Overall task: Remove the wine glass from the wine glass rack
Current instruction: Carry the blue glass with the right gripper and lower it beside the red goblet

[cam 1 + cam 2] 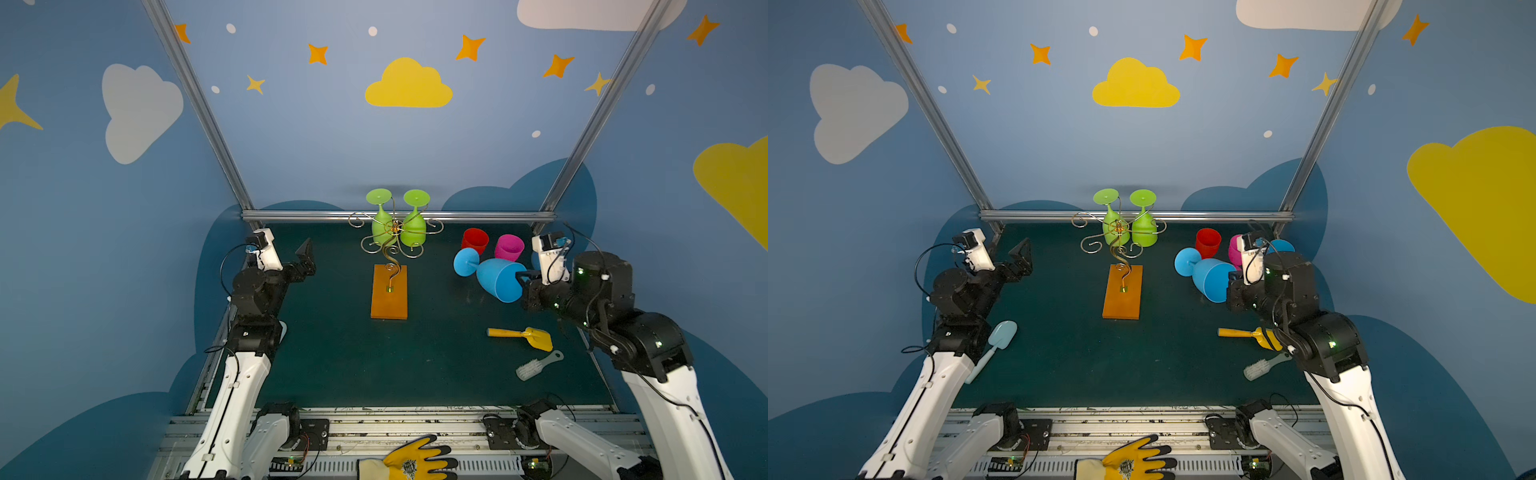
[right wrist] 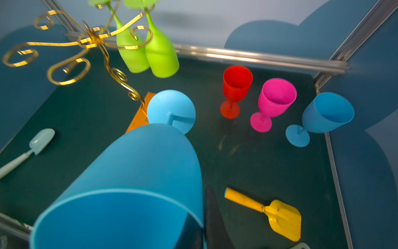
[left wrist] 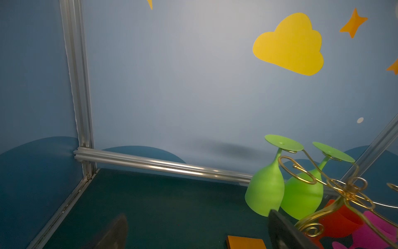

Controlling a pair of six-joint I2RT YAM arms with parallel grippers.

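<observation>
Next, my right gripper will lower toward the rack to bare tabletop by the red glass, tilting the blue glass's sideways foot down, and release the blue glass's rim.
The wine glass rack, gold scrolled wire on an orange-brown base, stands mid-table in both top views. Two green wine glasses hang upside down on its far arms. My right gripper is shut on the rim of a blue wine glass; the glass lies tilted right of the rack, apart from it, its foot pointing left. In the right wrist view one finger sits inside the blue glass and one outside. My left gripper is open and empty, left of the rack. The left wrist view shows the green glasses beside it.
A red glass, a pink glass and another blue glass stand at the back right. A yellow scoop and a brush lie front right. A pale blue spatula lies by the left arm. A yellow glove rests on the front rail.
</observation>
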